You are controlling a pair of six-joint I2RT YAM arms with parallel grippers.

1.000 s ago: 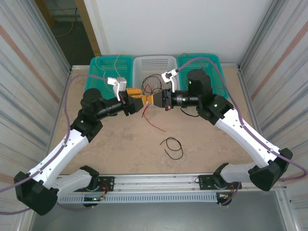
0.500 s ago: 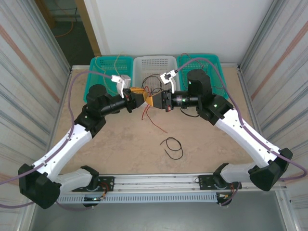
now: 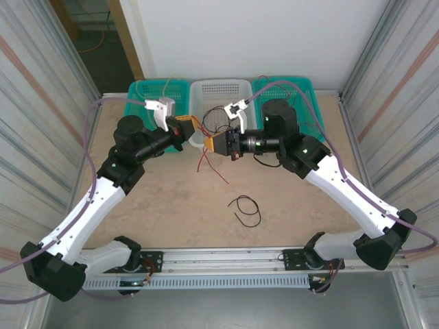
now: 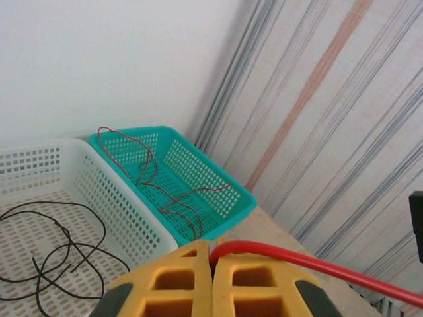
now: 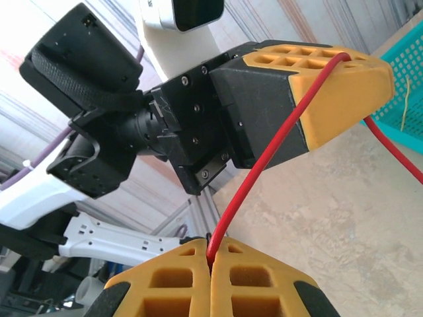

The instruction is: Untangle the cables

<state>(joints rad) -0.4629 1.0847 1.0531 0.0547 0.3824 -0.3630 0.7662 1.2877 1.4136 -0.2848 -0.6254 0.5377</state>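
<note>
I will swing my right gripper outward next, over the teal basket holding thin red cable, beside the white basket, and let go of the matching cable.
A red cable runs taut between my two grippers above the table's middle back. The left gripper is shut on one part of it, the cable leaving to the right. The right gripper is shut on another part, facing the left gripper's yellow fingers. From above, the left gripper sits just back-left of the right gripper, and the red cable's loose ends hang to the table. A black cable lies curled on the table. More black cable lies in the white basket.
Three baskets line the back edge: a teal one holding a tan cable, the white one, and a teal one holding thin red cable. Corrugated walls close both sides. Lavender hoses arc off both arms.
The left gripper has pulled back and left toward the baskets with the red cable. The right gripper has shifted slightly left. The cable between them is now stretched.
</note>
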